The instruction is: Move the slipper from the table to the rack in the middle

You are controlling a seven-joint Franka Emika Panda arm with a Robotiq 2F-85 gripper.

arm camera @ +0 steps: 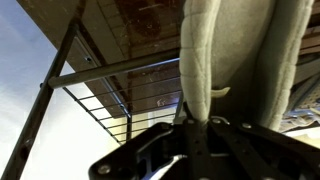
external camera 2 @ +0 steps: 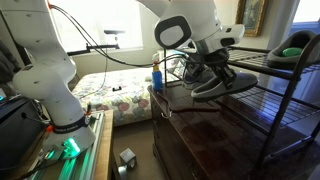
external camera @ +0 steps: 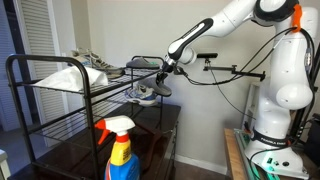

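Observation:
The dark grey slipper, still at the rack's open end, goes a little further outward next, in over the rack's middle shelf [external camera: 128,98].
My gripper [external camera 2: 207,64] is shut on the dark grey slipper [external camera 2: 228,85] and holds it by its edge, sole down, above the table [external camera 2: 195,128]. The slipper is at the open end of the black rack [external camera 2: 272,96], level with its middle tier; I cannot tell whether it touches the slats. In an exterior view the gripper [external camera: 166,70] holds the slipper [external camera: 150,94] beside the rack [external camera: 40,100], over the table [external camera: 155,135]. In the wrist view the slipper's pale lining [arm camera: 215,50] hangs from the shut jaws [arm camera: 186,118], with rack slats [arm camera: 110,105] behind.
White-and-grey sneakers [external camera: 95,66] sit on the rack's top tier. A blue and orange spray bottle [external camera: 121,152] stands on the table, and it also shows in an exterior view [external camera 2: 156,74]. A green-and-dark shoe [external camera 2: 295,50] lies on the top tier. The robot base [external camera 2: 55,110] stands beside the table.

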